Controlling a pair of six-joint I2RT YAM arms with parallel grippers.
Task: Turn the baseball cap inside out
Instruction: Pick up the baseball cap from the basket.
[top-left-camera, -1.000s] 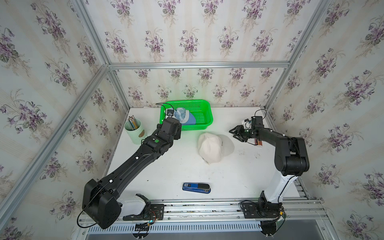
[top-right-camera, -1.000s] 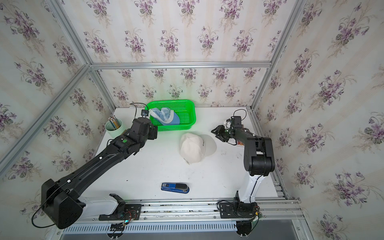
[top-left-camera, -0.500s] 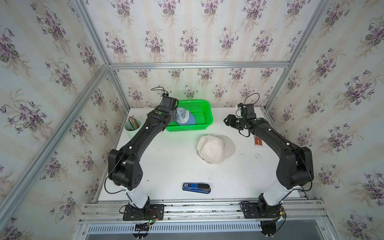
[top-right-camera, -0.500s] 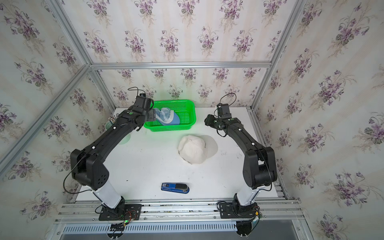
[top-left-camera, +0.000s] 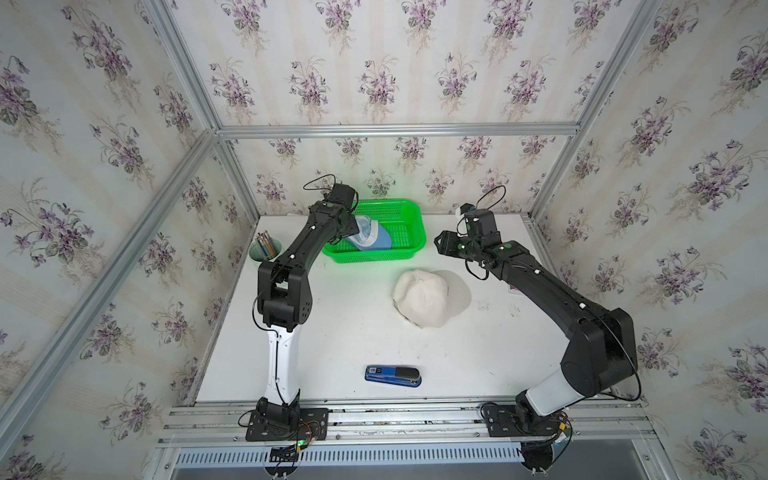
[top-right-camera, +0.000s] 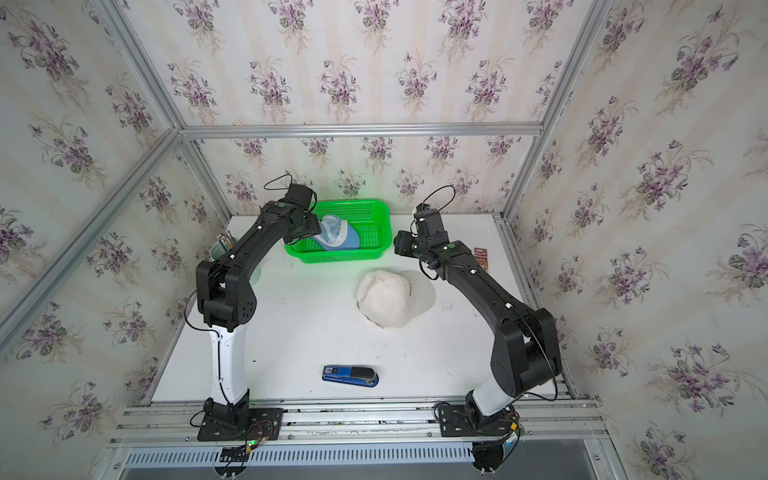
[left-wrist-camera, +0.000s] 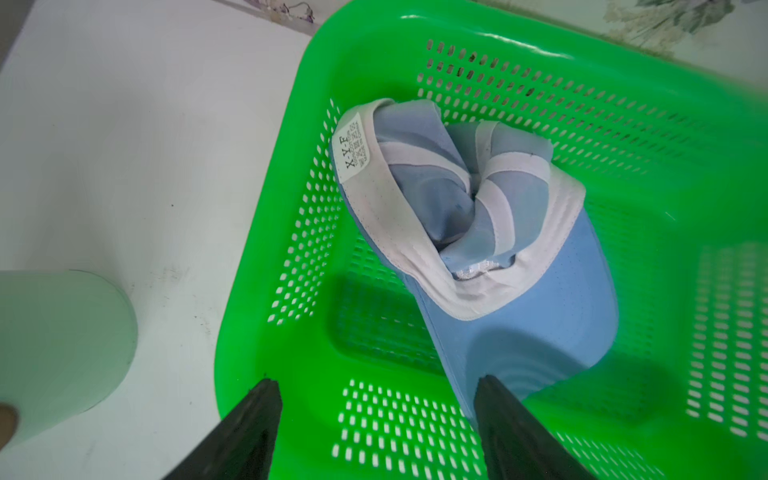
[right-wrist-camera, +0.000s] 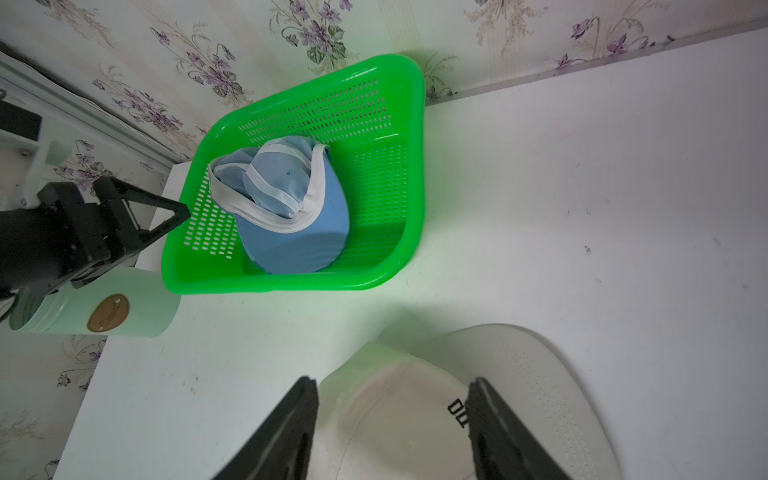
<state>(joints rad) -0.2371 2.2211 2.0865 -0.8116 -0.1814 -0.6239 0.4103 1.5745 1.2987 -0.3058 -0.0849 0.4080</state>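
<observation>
The light blue cap's rim faces up in the basket (top-right-camera: 386, 230). I should next lower my open left gripper onto the white sweatband between the cap's label and brim (top-right-camera: 320, 240) and close it.
A white baseball cap (top-left-camera: 424, 297) (top-right-camera: 386, 299) lies crown up on the table, brim toward the right. My right gripper (top-left-camera: 439, 246) (top-right-camera: 400, 245) hangs open in the air behind it; in the right wrist view (right-wrist-camera: 392, 384) the crown (right-wrist-camera: 399, 419) shows below and between the fingers, untouched. A second cap, light blue (top-left-camera: 370, 240) (top-right-camera: 337, 237) (right-wrist-camera: 286, 199), sits in the green basket (top-left-camera: 419, 232) (top-right-camera: 386, 230) with its white sweatband and seam tape showing (left-wrist-camera: 478, 216). My left gripper (top-left-camera: 348, 235) (top-right-camera: 309, 232) (left-wrist-camera: 376, 386) is open over the basket's left end, holding nothing.
A pale green pen cup (top-left-camera: 265, 249) (top-right-camera: 222, 246) (right-wrist-camera: 104, 311) stands left of the basket, near the wall. A blue stapler (top-left-camera: 392, 376) (top-right-camera: 350, 375) lies near the front edge. A small brown card (top-right-camera: 482, 257) lies by the right wall.
The right arm has lifted and the left has come lower, and both have swung toward the back. The left gripper went from the basket's front left to above its left end. The white cap has not moved.
</observation>
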